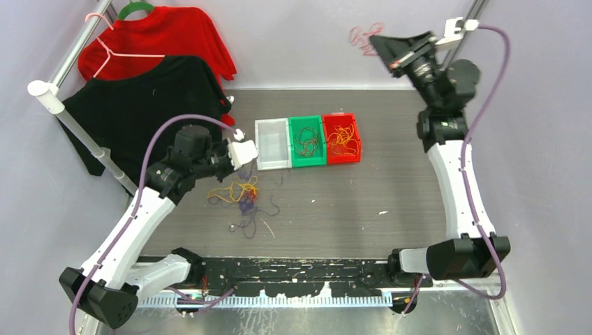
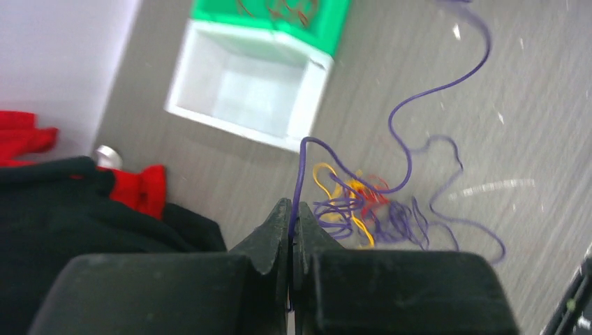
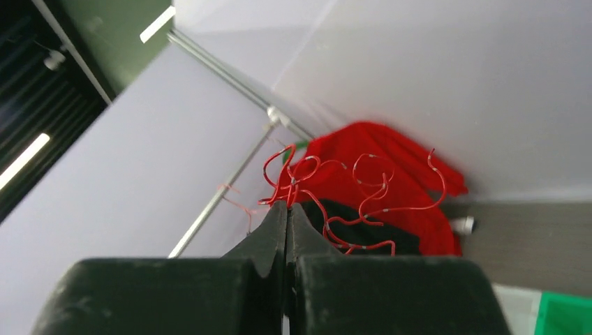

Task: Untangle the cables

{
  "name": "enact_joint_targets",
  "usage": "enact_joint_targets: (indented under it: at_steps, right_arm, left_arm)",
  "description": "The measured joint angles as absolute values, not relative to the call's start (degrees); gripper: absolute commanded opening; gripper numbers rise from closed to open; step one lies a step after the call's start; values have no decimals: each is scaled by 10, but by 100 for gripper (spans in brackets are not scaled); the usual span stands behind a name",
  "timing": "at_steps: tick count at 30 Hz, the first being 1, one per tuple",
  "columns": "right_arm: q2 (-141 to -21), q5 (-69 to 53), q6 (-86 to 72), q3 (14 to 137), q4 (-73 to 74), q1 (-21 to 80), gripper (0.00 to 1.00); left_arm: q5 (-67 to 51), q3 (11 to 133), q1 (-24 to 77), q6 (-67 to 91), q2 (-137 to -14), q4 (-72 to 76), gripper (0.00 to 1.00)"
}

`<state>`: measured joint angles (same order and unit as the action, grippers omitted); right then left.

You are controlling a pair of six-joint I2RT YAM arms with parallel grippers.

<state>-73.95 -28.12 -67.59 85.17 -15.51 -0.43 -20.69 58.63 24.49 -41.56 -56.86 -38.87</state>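
Observation:
I will next tilt my right gripper down and lower it to the left in the top view, over the green bin [image 1: 307, 141] [image 3: 568, 314], to let go of its bunch of cables, because red cables are already inside.
A tangle of thin orange, purple and red cables [image 1: 239, 192] lies on the table left of centre. My left gripper [image 1: 241, 159] hovers well above it, beside the white bin. In the left wrist view that gripper [image 2: 292, 209] is shut on a purple cable [image 2: 301, 171], which dangles free, clear of the tangle [image 2: 363, 206]. My right gripper [image 1: 375, 39] is raised high at the back, shut on a bunch of red cables [image 1: 361, 36]. In the right wrist view the red cables [image 3: 349, 188] curl out from its fingertips [image 3: 287, 208].
Three bins stand in a row behind the tangle: white [image 1: 260, 146], green [image 1: 292, 125] and red [image 1: 356, 132], the last two with cables inside. A red shirt [image 1: 167, 35] and a black shirt [image 1: 132, 112] hang on a rack [image 1: 70, 122] at the left.

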Motion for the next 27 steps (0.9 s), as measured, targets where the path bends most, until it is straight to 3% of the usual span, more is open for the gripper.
enact_joint_targets:
  at_steps: [7, 17, 23, 27]
  right_arm:
    - [-834, -251, -537, 850, -24, 115, 1]
    - [-1011, -136, -335, 869, 142, 210, 1]
    - [-1082, -82, -267, 869, 183, 238, 22]
    - [-1084, -66, -246, 872, 190, 243, 54]
  left_arm:
    - [-209, 746, 245, -333, -654, -366, 0]
    - [-197, 825, 245, -284, -764, -362, 0]
    - [-184, 841, 245, -285, -813, -361, 0]
    - [-175, 863, 245, -285, -848, -361, 0]
